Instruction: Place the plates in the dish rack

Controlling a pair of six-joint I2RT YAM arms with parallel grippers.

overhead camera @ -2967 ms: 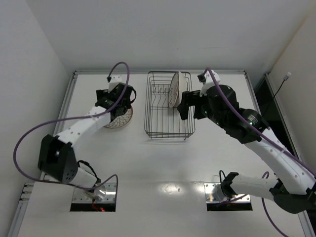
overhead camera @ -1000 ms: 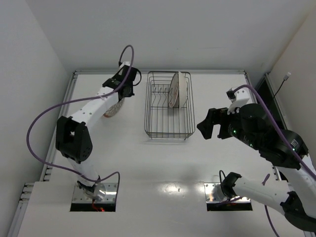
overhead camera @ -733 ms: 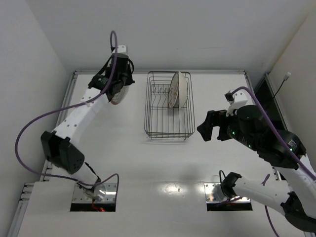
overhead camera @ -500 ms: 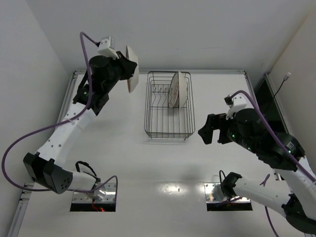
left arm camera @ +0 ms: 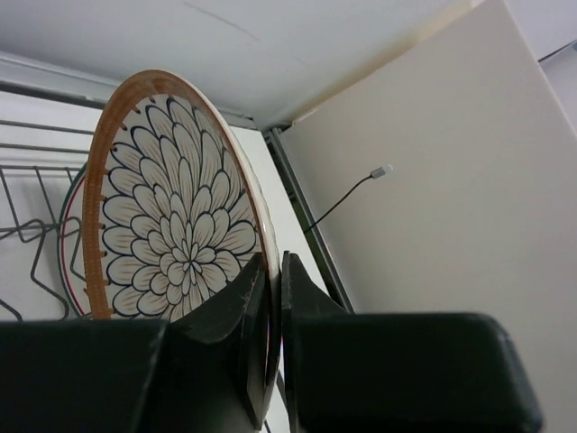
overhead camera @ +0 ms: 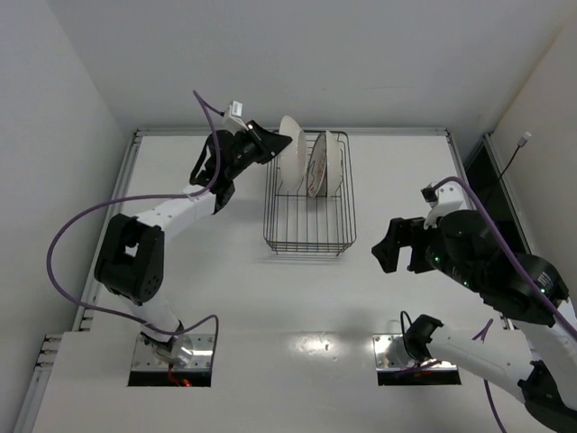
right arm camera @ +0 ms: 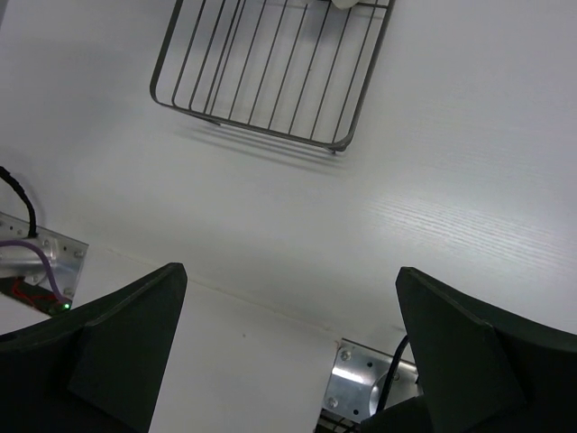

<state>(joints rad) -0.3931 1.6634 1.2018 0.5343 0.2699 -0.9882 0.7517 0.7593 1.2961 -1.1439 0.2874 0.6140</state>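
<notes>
My left gripper should next ease down and toward the standing plates, over the empty slot (overhead camera: 306, 175) beside them, to release its plate's rim, as the plate hangs above the dividers.
My left gripper (overhead camera: 270, 144) is shut on the rim of a plate (overhead camera: 288, 150) with an orange-brown rim and a petal pattern (left arm camera: 171, 212). It holds the plate on edge over the back left part of the black wire dish rack (overhead camera: 281, 236). Two more plates (overhead camera: 316, 166) (overhead camera: 334, 159) stand upright between the rack's dividers, just right of the held one. In the left wrist view the fingers (left arm camera: 302, 298) pinch the rim, and another plate's edge (left arm camera: 68, 225) shows behind. My right gripper (overhead camera: 388, 255) hangs open and holds nothing, right of the rack's front corner (right arm camera: 335, 142).
Raised rails run along the table's left, back and right edges (overhead camera: 135, 171). Two metal mounting plates (overhead camera: 171, 354) (overhead camera: 416, 352) sit at the near edge by the arm bases. A purple cable (overhead camera: 68, 239) loops off the left arm.
The left arm lifted the plate off the table at the back left and swung it right, over the rack. The right arm drew back from the rack toward the near right.
</notes>
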